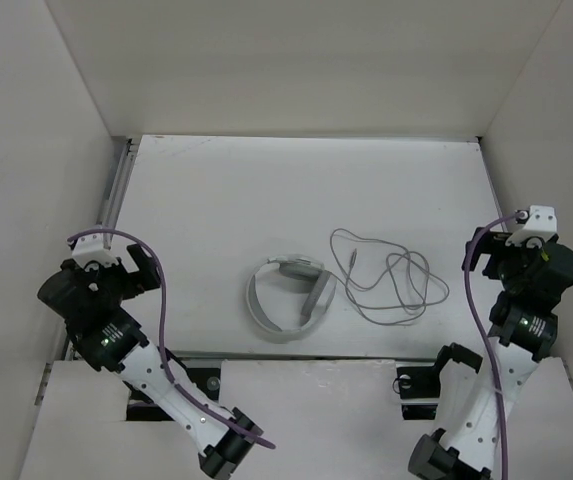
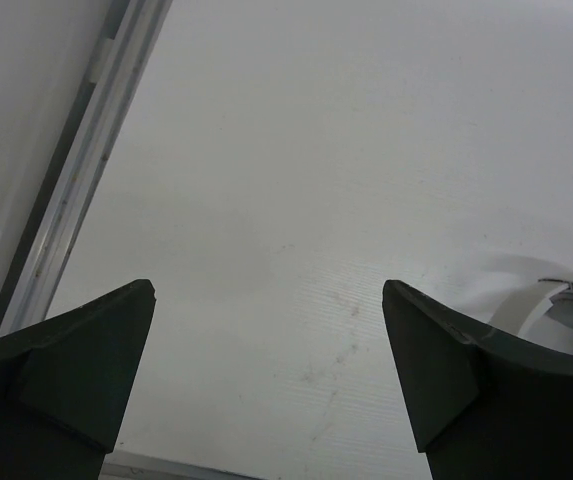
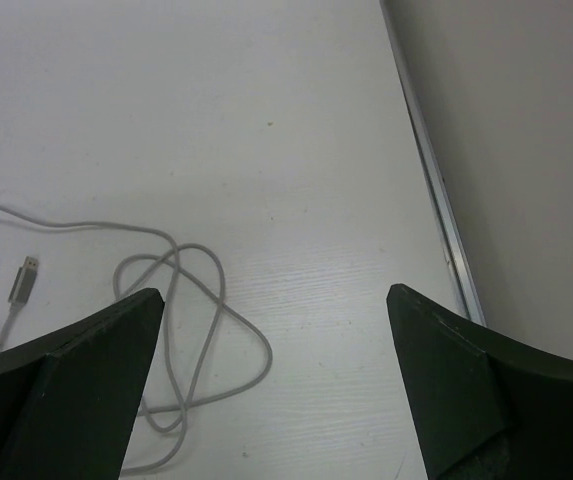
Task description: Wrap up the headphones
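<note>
I need to move my left gripper across and down onto the headband's curved side (image 1: 252, 292) (image 2: 526, 308) next, because that side is below the gripper and to its right in the top view.
The white headphones (image 1: 286, 298) lie flat on the table near its front middle, headband curved to the left and grey cushions to the right. Their thin grey cable (image 1: 366, 241) lies in loose loops to the right of them. My left gripper (image 1: 138, 266) is open and empty, well to the left of the headphones; a white edge of them (image 2: 564, 298) shows behind its right finger. My right gripper (image 1: 494, 256) is open and empty, just right of the cable loops. The right wrist view shows the loops (image 3: 268, 358) and the metal plug (image 3: 24, 280) at lower left.
White walls enclose the table on three sides. A metal rail (image 1: 116, 190) runs along the left edge and also shows in the left wrist view (image 2: 76, 190). Another rail (image 3: 431, 170) runs along the right edge. A raised white ledge (image 1: 306, 372) runs across the front.
</note>
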